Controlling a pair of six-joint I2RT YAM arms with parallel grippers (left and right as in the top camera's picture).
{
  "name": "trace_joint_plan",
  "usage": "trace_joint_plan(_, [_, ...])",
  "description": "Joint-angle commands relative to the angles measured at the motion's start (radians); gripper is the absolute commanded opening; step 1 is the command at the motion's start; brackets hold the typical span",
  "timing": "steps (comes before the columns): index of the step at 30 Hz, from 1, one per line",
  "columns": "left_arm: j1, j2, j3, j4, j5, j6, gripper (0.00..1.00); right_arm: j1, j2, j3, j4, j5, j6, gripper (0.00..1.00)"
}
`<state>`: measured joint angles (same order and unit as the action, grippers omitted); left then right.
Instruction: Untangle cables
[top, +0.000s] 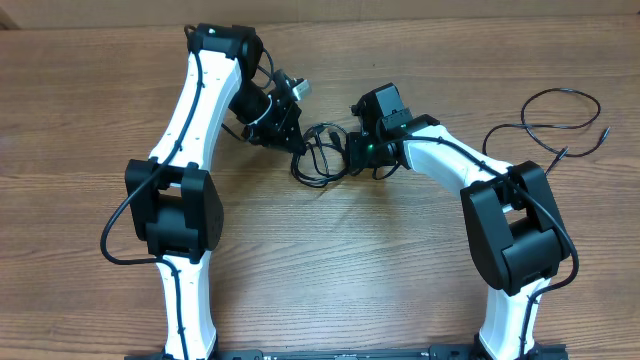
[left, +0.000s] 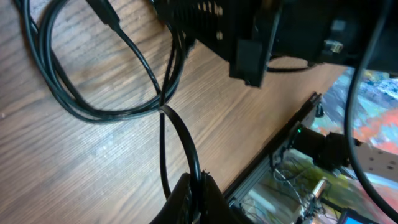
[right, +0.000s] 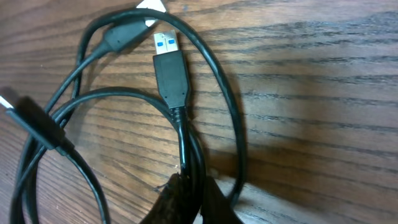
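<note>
I will pull my left gripper to the left in the overhead view, then return beside the loops and release, as the held cord still runs into the tangle.
A small tangle of thin black cables (top: 320, 155) lies on the wooden table between my two grippers. My left gripper (top: 297, 145) is shut on one black cord (left: 180, 127) that rises from its fingertips (left: 198, 180) to the loops. My right gripper (top: 350, 152) is shut on cords (right: 189, 149) just below a black USB plug (right: 169, 65) with a silvery, blue-tipped end. Its fingertips (right: 191, 180) pinch two strands together. Loops (right: 74, 124) spread left of the plug.
A separate thin black cable (top: 560, 125) lies looped at the far right of the table (top: 330, 260). The right arm's black body (left: 249, 31) fills the top of the left wrist view. The table edge and frame rail (left: 280, 149) show there too.
</note>
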<state>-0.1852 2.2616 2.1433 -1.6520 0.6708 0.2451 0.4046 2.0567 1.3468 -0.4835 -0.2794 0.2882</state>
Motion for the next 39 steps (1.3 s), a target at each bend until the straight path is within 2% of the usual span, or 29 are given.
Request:
trace_joint_plan(1, [0.034, 0.006, 0.116, -0.039, 0.023, 0.015, 0.04, -0.007, 0.021, 0.001, 0.008, 0.018, 0.034, 0.05])
trace_joint_plan(11, [0.117, -0.001, 0.460, -0.038, 0.037, -0.147, 0.04, -0.008, 0.026, 0.001, 0.007, 0.044, 0.078, 0.04])
trace_joint_plan(21, [0.211, -0.013, 0.721, -0.037, 0.037, -0.255, 0.04, -0.007, 0.027, 0.001, 0.007, 0.048, 0.079, 0.04])
trace_joint_plan(30, [0.338, -0.020, 0.860, -0.037, 0.036, -0.344, 0.04, -0.008, 0.027, 0.001, 0.006, 0.048, 0.079, 0.04])
trace_joint_plan(35, [0.417, -0.020, 0.870, -0.037, 0.035, -0.407, 0.04, -0.007, 0.027, 0.001, 0.006, 0.047, 0.079, 0.04])
trace_joint_plan(39, [0.438, -0.019, 0.868, -0.038, 0.032, -0.406, 0.04, -0.007, 0.027, 0.001, 0.007, 0.047, 0.079, 0.04])
